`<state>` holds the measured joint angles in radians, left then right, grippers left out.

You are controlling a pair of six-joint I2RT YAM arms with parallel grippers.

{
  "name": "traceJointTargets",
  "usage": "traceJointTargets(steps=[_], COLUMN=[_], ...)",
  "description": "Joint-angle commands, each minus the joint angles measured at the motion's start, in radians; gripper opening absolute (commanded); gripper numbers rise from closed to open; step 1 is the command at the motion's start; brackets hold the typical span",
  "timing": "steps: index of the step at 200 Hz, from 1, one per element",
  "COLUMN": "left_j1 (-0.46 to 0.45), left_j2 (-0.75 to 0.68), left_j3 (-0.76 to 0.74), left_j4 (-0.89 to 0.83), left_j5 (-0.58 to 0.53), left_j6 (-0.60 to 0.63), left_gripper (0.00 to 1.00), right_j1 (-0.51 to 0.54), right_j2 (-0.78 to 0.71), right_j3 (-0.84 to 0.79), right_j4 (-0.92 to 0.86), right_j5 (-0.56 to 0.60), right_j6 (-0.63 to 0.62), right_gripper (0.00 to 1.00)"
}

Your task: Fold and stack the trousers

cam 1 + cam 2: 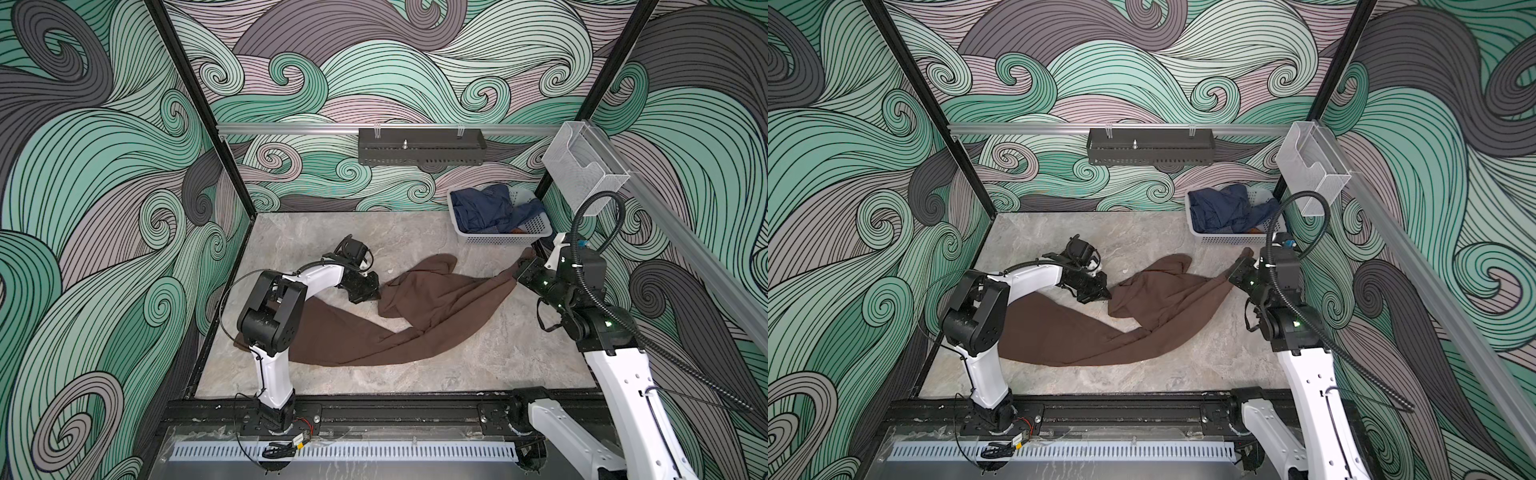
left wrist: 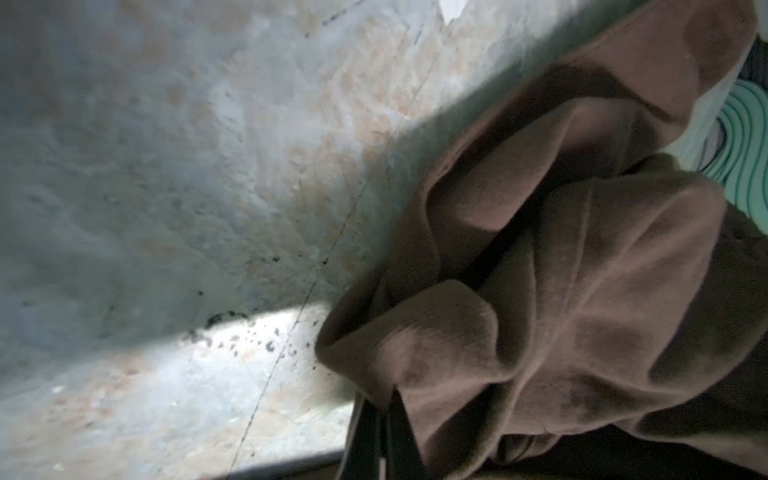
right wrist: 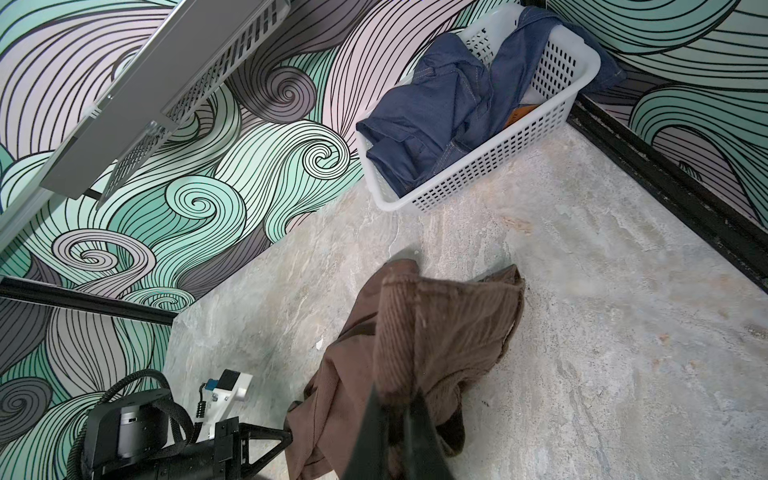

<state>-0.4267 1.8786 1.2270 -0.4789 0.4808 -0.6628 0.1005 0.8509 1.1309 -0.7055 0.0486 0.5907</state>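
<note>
My left gripper should raise the trousers' fold outward and let go while still high, so that it drops onto the bare tabletop (image 1: 308,247) beyond the long trouser leg, since their middle is bunched.
The brown trousers (image 1: 365,332) (image 1: 1075,336) lie crumpled across the marble table, one long leg running toward the left arm's base. My left gripper (image 1: 376,293) (image 1: 1106,296) is low at the bunched middle part's left edge. In the left wrist view it (image 2: 384,401) is shut on a fold of the trousers (image 2: 582,291). My right gripper (image 1: 521,266) (image 1: 1239,266) holds the other end, lifted off the table at the right. In the right wrist view it (image 3: 409,399) is shut on a ribbed band of the trousers (image 3: 436,332).
A white slotted basket (image 1: 505,240) (image 1: 1225,240) (image 3: 478,183) with navy denim garments (image 1: 486,210) stands in the back right corner. A dark shelf (image 1: 419,145) and a clear holder (image 1: 582,166) hang on the wall rails. Bare table (image 1: 478,365) lies in front.
</note>
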Motion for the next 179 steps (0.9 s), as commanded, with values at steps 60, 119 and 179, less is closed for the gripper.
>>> traceJointTargets(steps=[60,119,179], left_j1=[0.232,0.134,0.025], left_j2=[-0.367,-0.244,0.067], left_j3=[0.179,0.531,0.592], left_j4=[-0.238,-0.321,-0.425], left_j5=[-0.15,-0.194,-0.193], left_j6=[0.161,0.214,0.188], left_gripper=[0.0,0.0,0.27], right_j1=[0.001,0.06,0.059], right_j2=[-0.043,-0.044,-0.039], right_j3=[-0.052,-0.128,-0.184], right_j4=[0.035,0.095,0.099], right_j5=[-0.096,-0.104,-0.06], right_j6=[0.048,0.094,0.064], right_gripper=[0.0,0.0,0.0])
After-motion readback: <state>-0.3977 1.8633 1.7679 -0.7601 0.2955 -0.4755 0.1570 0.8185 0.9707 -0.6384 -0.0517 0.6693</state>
